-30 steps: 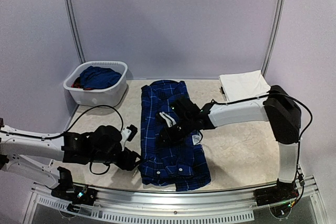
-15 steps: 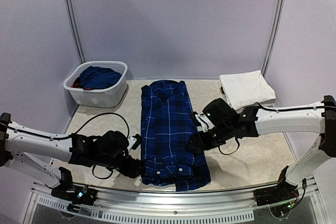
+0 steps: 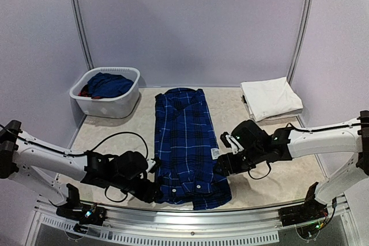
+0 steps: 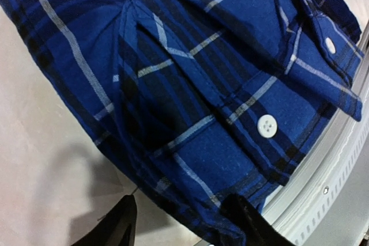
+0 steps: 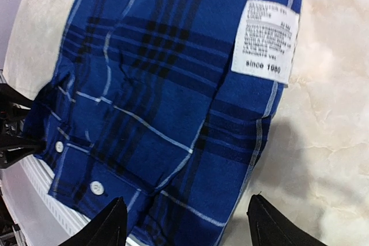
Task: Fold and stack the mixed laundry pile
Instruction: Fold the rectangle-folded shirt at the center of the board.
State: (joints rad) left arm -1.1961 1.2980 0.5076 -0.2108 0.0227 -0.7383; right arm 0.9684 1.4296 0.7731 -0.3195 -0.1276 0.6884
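Note:
The shirt's edge near the hem (image 3: 225, 181) (image 5: 214, 231) has a part right below my right gripper's open fingers, so I will move that gripper down and back toward my base onto it next.
The navy plaid shirt (image 3: 187, 142) lies folded into a long strip down the middle of the table, its hem at the near edge. My left gripper (image 3: 153, 188) is low at its near left corner. In the left wrist view that gripper (image 4: 181, 226) is open, the shirt's edge (image 4: 190, 142) between its fingers. My right gripper (image 3: 222, 167) is at the shirt's right edge; in its wrist view it (image 5: 187, 229) stands open astride the cloth (image 5: 173, 102), below a white label (image 5: 264, 41). Folded white trousers (image 3: 270, 97) lie at the back right. A solid blue piece (image 3: 109, 83) and a bit of red (image 3: 85, 90) sit in the basket.
The oval white basket (image 3: 128, 97) stands at the back left. The table's metal front rail (image 3: 190, 217) runs just below the shirt's hem, also seen in the left wrist view as the rail (image 4: 340, 171). Bare beige tabletop (image 3: 271, 165) shows to the right of the shirt.
My right gripper has come off the middle of the shirt, opened, and moved to its near right edge. My left gripper has slid to the near left corner, its jaws a little narrower.

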